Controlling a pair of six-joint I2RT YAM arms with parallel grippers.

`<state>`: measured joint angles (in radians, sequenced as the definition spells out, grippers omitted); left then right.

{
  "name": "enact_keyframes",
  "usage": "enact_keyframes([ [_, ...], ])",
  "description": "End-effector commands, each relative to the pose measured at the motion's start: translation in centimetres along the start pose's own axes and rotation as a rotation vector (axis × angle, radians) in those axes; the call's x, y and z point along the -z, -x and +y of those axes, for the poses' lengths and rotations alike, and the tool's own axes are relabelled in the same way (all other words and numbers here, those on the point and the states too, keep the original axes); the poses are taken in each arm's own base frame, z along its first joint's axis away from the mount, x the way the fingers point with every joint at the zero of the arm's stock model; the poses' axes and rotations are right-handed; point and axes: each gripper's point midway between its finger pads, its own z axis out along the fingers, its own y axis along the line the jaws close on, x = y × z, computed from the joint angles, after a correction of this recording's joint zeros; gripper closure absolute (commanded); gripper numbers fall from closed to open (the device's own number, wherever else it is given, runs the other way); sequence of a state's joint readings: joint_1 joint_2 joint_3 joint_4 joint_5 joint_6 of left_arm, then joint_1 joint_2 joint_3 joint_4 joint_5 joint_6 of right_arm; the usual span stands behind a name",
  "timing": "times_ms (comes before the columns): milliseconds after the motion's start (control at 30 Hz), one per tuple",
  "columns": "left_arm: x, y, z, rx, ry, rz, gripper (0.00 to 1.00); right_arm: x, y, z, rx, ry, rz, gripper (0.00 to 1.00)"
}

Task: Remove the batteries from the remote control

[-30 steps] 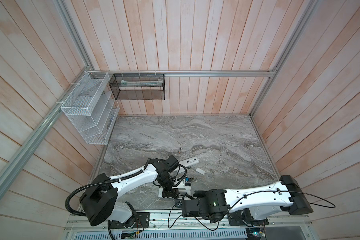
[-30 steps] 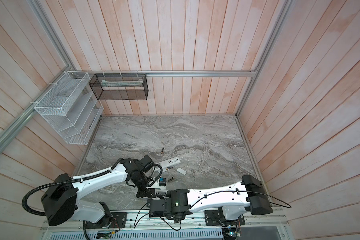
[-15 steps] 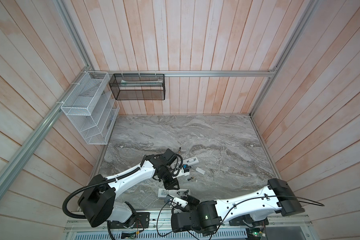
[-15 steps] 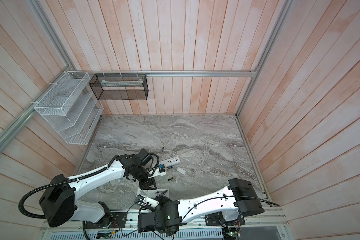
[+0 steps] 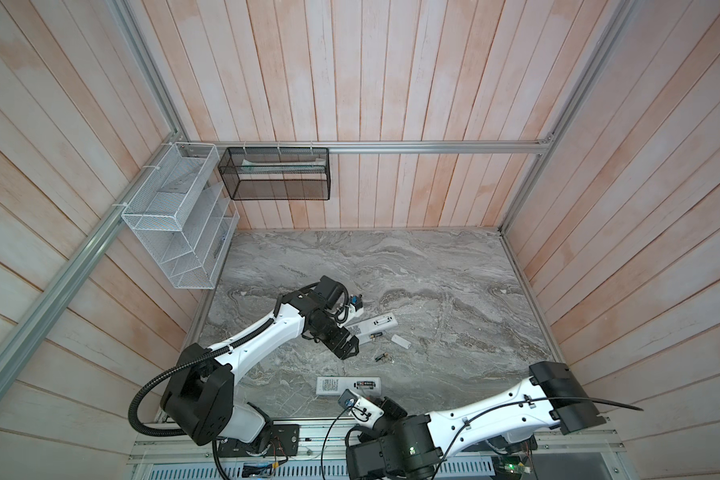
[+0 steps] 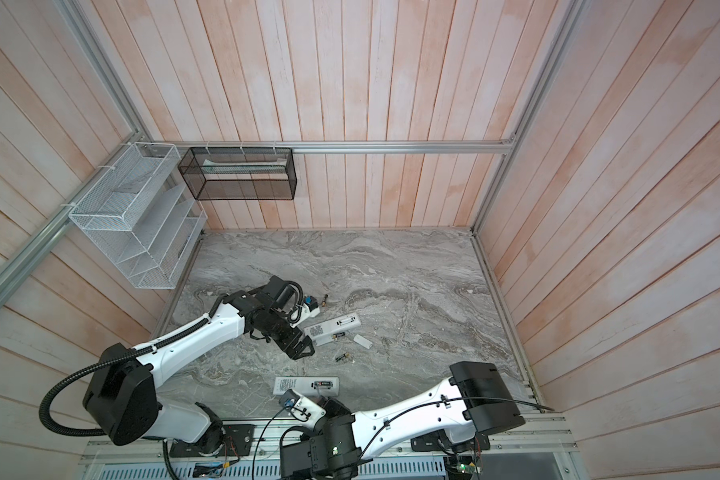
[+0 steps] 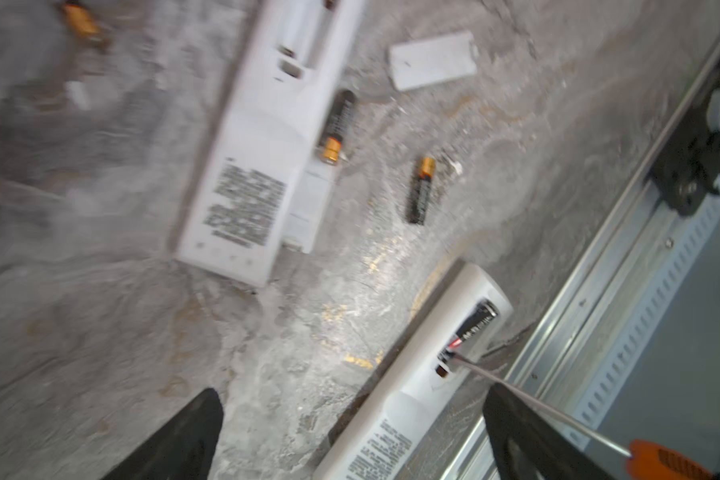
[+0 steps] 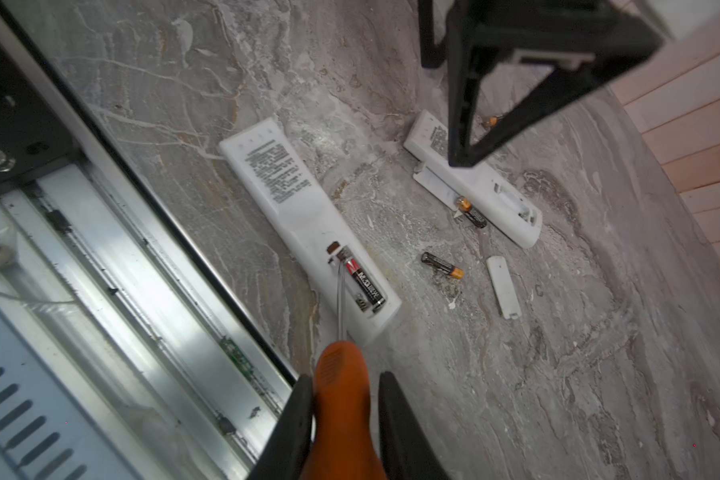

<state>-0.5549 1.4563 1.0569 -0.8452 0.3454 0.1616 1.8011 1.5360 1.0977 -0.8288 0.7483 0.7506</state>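
The screwdriver point(image 8: 337, 399) goes up and outward in my right gripper next for release onto bare marble point(image 8: 526, 350) beside the cover, since that clear patch lies outward of my gripper.
Two white remotes lie face down. The near remote control point(image 5: 333, 385) holds a dark battery point(image 8: 364, 286) in its uncovered bay. My right gripper point(image 8: 344, 382) is shut on an orange-handled screwdriver point(image 8: 337, 399), whose tip sits at the bay's end point(image 7: 449, 355). The far remote point(image 5: 371, 326) has an empty bay. One loose battery point(image 5: 376, 336) lies against it and another point(image 5: 381, 356) lies on the marble. My left gripper point(image 5: 348, 351) hangs open over the table between the two remotes, holding nothing, its fingers point(image 7: 200, 419) wide apart.
A white bay cover point(image 5: 400, 340) lies right of the far remote and a second cover point(image 8: 435, 187) beside it. A small dark item point(image 6: 325, 298) lies behind the left wrist. A white wire rack point(image 5: 179, 232), a black mesh basket point(image 5: 275, 174) and the front metal rail point(image 8: 142, 270) border the table.
My left gripper opened, let go of the near remote and moved back toward the far remote. My right arm swung its elbow to the left, keeping the screwdriver at the near remote.
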Motion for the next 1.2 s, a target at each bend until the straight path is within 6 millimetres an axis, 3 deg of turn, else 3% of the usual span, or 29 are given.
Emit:
enact_keyframes([
  [0, 3.5, 2.0, 3.4, 0.166, 0.100, -0.113, 0.00, 1.2, -1.8, -6.2, -0.074, -0.068, 0.068, 1.00],
  [133, 4.6, 2.6, 4.8, 0.242, 0.104, -0.174, 0.00, 1.2, 0.2, -9.9, -0.198, 0.007, 0.022, 1.00],
  [300, 3.1, 0.8, 4.1, 0.284, 0.045, -0.116, 0.00, 1.7, 4.1, -12.7, -0.281, 0.097, -0.112, 1.00],
  [467, 3.2, 0.2, 3.7, 0.289, 0.043, -0.147, 0.00, 0.3, 4.2, -15.3, -0.434, 0.142, -0.127, 1.00],
  [600, 4.5, 1.7, 4.4, 0.353, 0.048, -0.256, 0.00, -0.6, 5.0, -20.7, -0.714, 0.172, -0.326, 1.00],
  [700, 6.3, 3.2, 5.9, 0.384, 0.086, -0.418, 0.00, -1.6, 4.3, -25.3, -0.793, 0.139, -0.433, 1.00],
  [833, 9.1, 4.2, 8.9, 0.428, 0.186, -0.619, 0.00, -3.5, 0.7, -31.6, -0.805, -0.002, -0.455, 1.00],
  [867, 9.7, 4.2, 9.4, 0.436, 0.199, -0.640, 0.00, -3.8, 0.1, -32.5, -0.803, 0.001, -0.469, 1.00],
  [900, 10.1, 4.2, 9.8, 0.436, 0.215, -0.652, 0.00, -4.4, -0.7, -33.0, -0.809, 0.004, -0.468, 0.96],
  [933, 10.4, 4.1, 10.2, 0.429, 0.239, -0.657, 0.00, -5.0, -1.3, -33.1, -0.807, 0.015, -0.455, 0.85],
  [1067, 11.2, 3.3, 12.1, 0.433, 0.326, -0.671, 0.00, -7.0, -2.5, -30.5, -0.711, 0.123, -0.377, 0.57],
  [1167, 11.9, 2.0, 14.2, 0.499, 0.376, -0.703, 0.00, -7.2, -4.1, -31.4, -0.681, 0.039, -0.341, 0.33],
])
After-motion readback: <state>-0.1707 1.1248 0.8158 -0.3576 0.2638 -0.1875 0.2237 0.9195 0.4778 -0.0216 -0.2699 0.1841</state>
